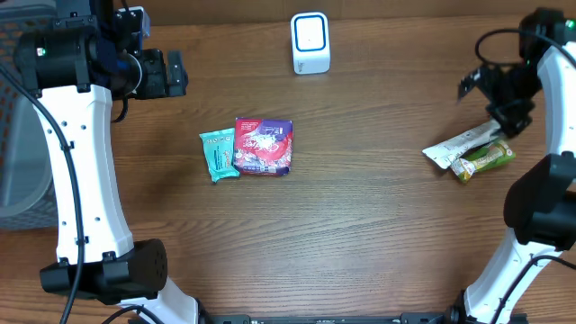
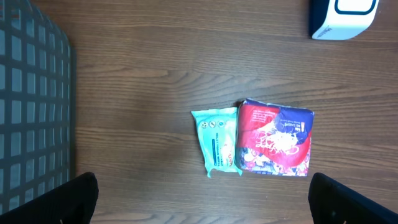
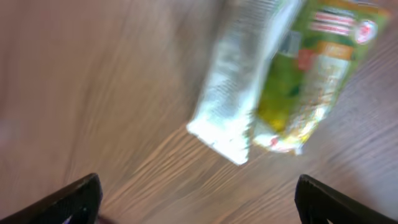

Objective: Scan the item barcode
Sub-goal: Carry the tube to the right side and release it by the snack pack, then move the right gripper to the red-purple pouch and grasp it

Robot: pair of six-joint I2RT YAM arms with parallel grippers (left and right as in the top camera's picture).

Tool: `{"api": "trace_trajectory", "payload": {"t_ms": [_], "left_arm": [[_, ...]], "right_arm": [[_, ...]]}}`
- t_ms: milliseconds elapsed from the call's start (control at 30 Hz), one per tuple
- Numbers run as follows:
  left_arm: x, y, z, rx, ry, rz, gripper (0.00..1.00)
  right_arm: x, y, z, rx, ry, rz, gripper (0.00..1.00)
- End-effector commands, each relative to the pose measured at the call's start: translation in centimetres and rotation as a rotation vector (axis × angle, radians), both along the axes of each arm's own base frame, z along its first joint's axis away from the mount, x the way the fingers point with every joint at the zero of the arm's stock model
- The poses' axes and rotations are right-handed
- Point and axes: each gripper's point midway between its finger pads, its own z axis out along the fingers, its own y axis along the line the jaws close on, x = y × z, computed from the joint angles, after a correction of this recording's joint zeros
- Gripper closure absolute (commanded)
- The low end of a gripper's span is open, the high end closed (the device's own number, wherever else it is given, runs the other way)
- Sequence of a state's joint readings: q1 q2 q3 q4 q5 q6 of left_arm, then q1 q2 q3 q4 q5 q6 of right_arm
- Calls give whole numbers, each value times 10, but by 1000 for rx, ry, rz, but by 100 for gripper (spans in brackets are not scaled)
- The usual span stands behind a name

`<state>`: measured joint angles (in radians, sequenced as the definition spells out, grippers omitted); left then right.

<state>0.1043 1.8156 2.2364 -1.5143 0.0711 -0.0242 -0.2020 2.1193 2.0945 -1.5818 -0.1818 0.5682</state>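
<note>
Next, my right gripper crosses the table, then lowers to the red and purple packet's edge (image 1: 285,148) opposite the teal packet, because that edge lies free.
The white and blue barcode scanner (image 1: 310,42) stands at the back middle of the table, and its corner shows in the left wrist view (image 2: 345,18). A teal packet (image 1: 219,153) (image 2: 216,140) and a red and purple packet (image 1: 264,146) (image 2: 275,140) lie side by side near the centre. At the right lie a white tube (image 1: 461,144) (image 3: 239,81) and a green packet (image 1: 484,159) (image 3: 305,74), touching each other. My right gripper (image 1: 507,112) (image 3: 202,205) hovers just above and behind them, open and empty. My left gripper (image 1: 174,74) (image 2: 202,205) is open and empty, high at the back left.
A grey mesh basket (image 1: 18,135) (image 2: 31,112) sits off the table's left edge. Bare wooden tabletop (image 1: 360,225) spreads between the two pairs and along the front.
</note>
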Motion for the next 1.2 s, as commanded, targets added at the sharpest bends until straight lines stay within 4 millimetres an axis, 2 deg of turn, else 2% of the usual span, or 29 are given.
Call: {"api": "trace_trajectory", "payload": {"t_ms": [0,67,200,233,400,500,600,700,867,967,1067,1167], "left_arm": [[2,-2,-2,-3,4,0,0],[2,-2,-2,-3,4,0,1],[2,-2,-2,-3,4,0,0],[2,-2,-2,-3,4,0,0],[2,-2,-2,-3,4,0,0],[2,-2,-2,-3,4,0,0],[2,-2,-2,-3,4,0,1],[2,-2,-2,-3,4,0,0],[2,-2,-2,-3,4,0,0],[2,-2,-2,-3,4,0,1],[2,-2,-2,-3,4,0,0],[2,-2,-2,-3,4,0,0]], "right_arm": [[17,55,39,98,-156,202,0],[23,88,43,153,-194,275,0],[32,158,41,192,-262,429,0],[32,180,38,196,-279,482,0],[25,267,26,219,-359,672,0],[28,310,16,173,-454,772,0],[22,342,4,147,-502,832,0],[12,356,-15,133,-476,799,0],[-11,360,-55,189,-380,780,0],[-26,365,-72,254,-349,812,0],[-34,370,-83,312,-344,824,4],[-37,378,-90,371,-369,837,13]]}}
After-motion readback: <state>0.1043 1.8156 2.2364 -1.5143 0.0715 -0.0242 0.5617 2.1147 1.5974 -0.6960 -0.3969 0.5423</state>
